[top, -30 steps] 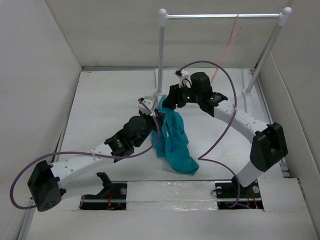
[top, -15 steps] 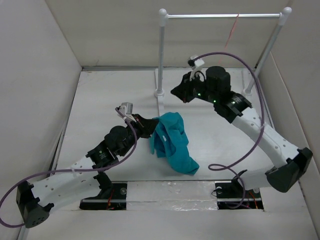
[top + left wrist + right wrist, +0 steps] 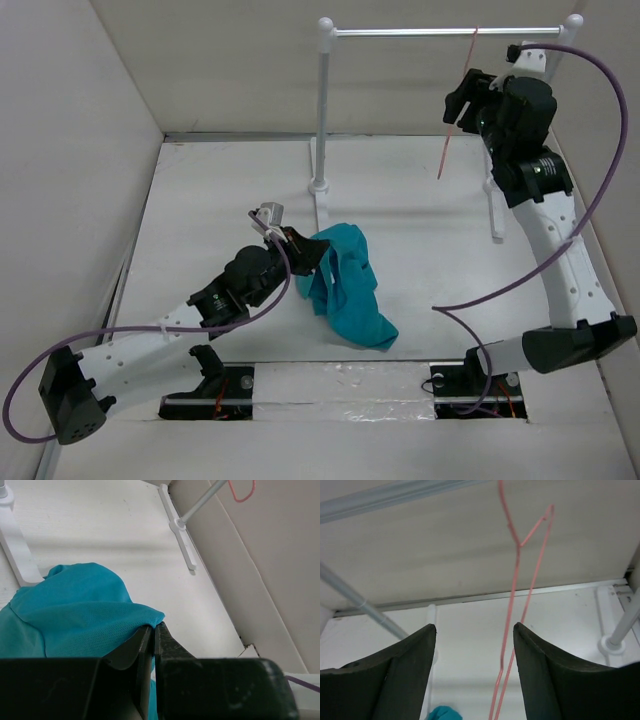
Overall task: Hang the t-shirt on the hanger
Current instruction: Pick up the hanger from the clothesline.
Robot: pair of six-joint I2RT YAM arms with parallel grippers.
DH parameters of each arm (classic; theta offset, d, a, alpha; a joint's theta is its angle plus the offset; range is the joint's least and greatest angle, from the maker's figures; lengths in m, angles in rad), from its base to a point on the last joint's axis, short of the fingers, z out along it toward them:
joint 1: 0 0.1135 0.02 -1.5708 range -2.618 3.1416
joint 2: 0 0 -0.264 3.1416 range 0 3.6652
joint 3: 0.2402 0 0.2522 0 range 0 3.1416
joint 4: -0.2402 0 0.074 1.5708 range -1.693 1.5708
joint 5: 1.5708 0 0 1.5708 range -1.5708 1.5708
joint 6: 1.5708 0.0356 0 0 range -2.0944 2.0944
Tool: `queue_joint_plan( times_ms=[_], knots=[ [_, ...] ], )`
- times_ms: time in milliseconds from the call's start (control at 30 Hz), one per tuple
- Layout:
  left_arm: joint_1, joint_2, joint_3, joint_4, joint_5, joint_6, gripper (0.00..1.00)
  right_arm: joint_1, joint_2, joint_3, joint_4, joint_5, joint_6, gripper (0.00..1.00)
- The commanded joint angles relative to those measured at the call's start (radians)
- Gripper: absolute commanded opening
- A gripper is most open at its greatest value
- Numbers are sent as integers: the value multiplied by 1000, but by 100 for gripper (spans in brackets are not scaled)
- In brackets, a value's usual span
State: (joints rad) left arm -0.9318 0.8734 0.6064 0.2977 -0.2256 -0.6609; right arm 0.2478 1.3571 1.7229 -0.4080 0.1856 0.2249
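Note:
The hanger wire hangs outward of my open right gripper, nearer one finger. The right gripper reaches outward, shifts to that side and closes below the wire's fork next.
The teal t-shirt (image 3: 345,283) lies crumpled on the table in front of the rail's left post. My left gripper (image 3: 305,252) is shut on its upper left edge; the left wrist view shows the fabric (image 3: 75,615) pinched between the jaws. The red-pink wire hanger (image 3: 457,100) hangs from the rail a little right of its middle. My right gripper (image 3: 462,100) is raised high beside it and open. In the right wrist view the hanger (image 3: 515,605) hangs between the spread fingers, closer to the right one, not touching either.
The white-and-silver rail (image 3: 440,32) spans the back, on a left post (image 3: 322,110) and a right post (image 3: 535,100) with flat feet on the table. White walls enclose the left, back and right. A purple cable (image 3: 590,200) loops off the right arm.
My right arm has lifted away from the shirt and swung up and right to the hanger. My left gripper stayed shut on the shirt, which settled lower on the table.

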Motion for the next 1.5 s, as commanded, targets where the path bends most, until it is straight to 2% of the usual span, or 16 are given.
queue_joint_plan(
  times_ms=[0, 233, 400, 500, 667, 800, 867, 900, 1000, 1300, 1467],
  knots=[
    [2, -33, 16, 66, 18, 20, 0, -56, 92, 75, -72, 117, -21, 70],
    [2, -22, -3, 87, 52, 21, 0, -102, 241, 210, -67, 12, -33, 68],
    [2, -7, -33, 109, 89, 4, 0, -102, 327, 319, -83, 84, -62, 61],
    [2, -7, -46, 121, 89, -3, 0, -122, 382, 363, -87, 65, -71, 57],
    [2, -5, -48, 124, 94, 4, 0, -122, 422, 380, -86, 95, -96, 52],
    [2, 15, -42, 127, 100, 10, 0, -122, 413, 360, -54, 117, -116, 25],
    [2, 21, -45, 139, 103, 7, 0, -122, 410, 363, -57, 121, -124, 17],
    [2, 24, -43, 141, 111, 6, 0, -122, 405, 362, -52, 136, -131, 10],
    [2, 21, -46, 135, 105, 7, 0, -113, 387, 360, -40, 141, -139, 0],
    [2, -5, -43, 123, 88, 15, 0, -126, 289, 336, -17, 98, -157, 0],
    [2, -19, -23, 89, 49, 53, 0, -171, 225, 236, 5, -60, -122, 0]
  ],
)
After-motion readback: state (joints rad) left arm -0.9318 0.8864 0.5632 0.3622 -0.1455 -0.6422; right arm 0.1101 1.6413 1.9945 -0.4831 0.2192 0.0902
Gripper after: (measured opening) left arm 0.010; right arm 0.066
